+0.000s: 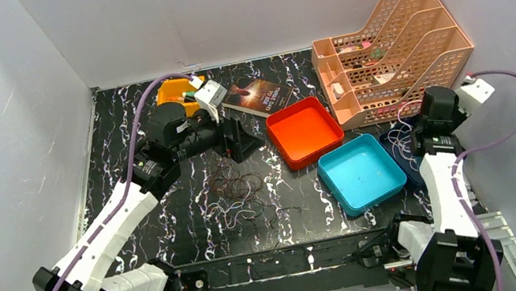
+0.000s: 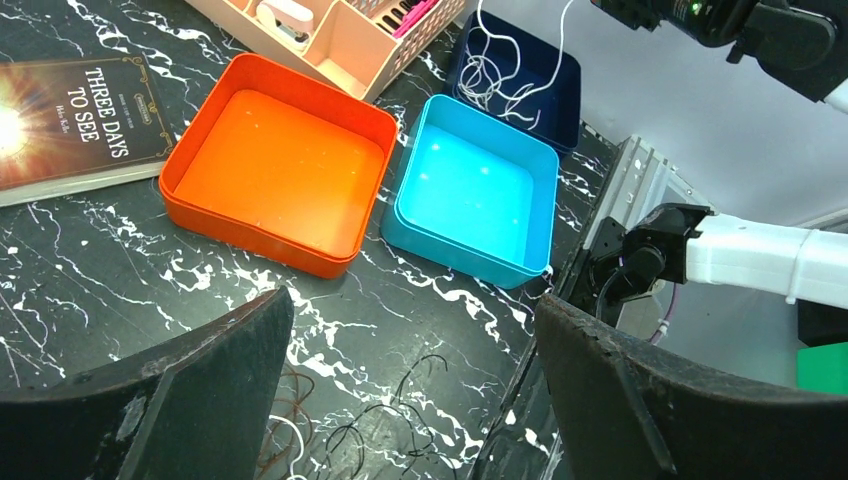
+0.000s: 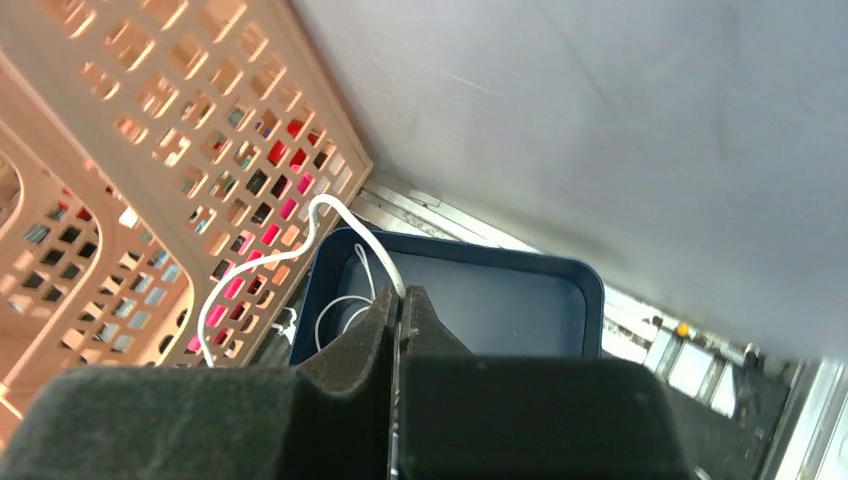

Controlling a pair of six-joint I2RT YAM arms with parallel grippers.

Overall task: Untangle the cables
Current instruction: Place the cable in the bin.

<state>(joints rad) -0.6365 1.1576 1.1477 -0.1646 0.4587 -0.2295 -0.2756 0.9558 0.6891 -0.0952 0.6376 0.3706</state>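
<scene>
The robot will next lower its right gripper toward the bottom of the dark blue tray [image 1: 401,156] [image 3: 500,300] and release the whitish cable there, since the cable's other coils already rest inside.
The cables [image 1: 241,195] lie as a loose tangle of thin dark and brownish loops on the black marble table, in front of my left gripper [image 1: 239,139]. In the left wrist view that gripper [image 2: 412,302] stands open and empty, with black loops [image 2: 420,400] and brown ones [image 2: 285,440] below it. A whitish cable [image 3: 330,208] runs from the dark blue tray [image 3: 500,300] up into my right gripper [image 3: 400,296], which is shut on it. Its other coils [image 2: 500,75] rest in that tray [image 1: 401,156], under the right gripper [image 1: 419,139].
An orange tray [image 1: 304,131] and a teal tray [image 1: 360,173] sit right of the tangle, both empty. A peach file rack [image 1: 390,50] stands at the back right, close to the right arm. A book [image 1: 257,97] and an orange container [image 1: 172,92] lie behind the left gripper.
</scene>
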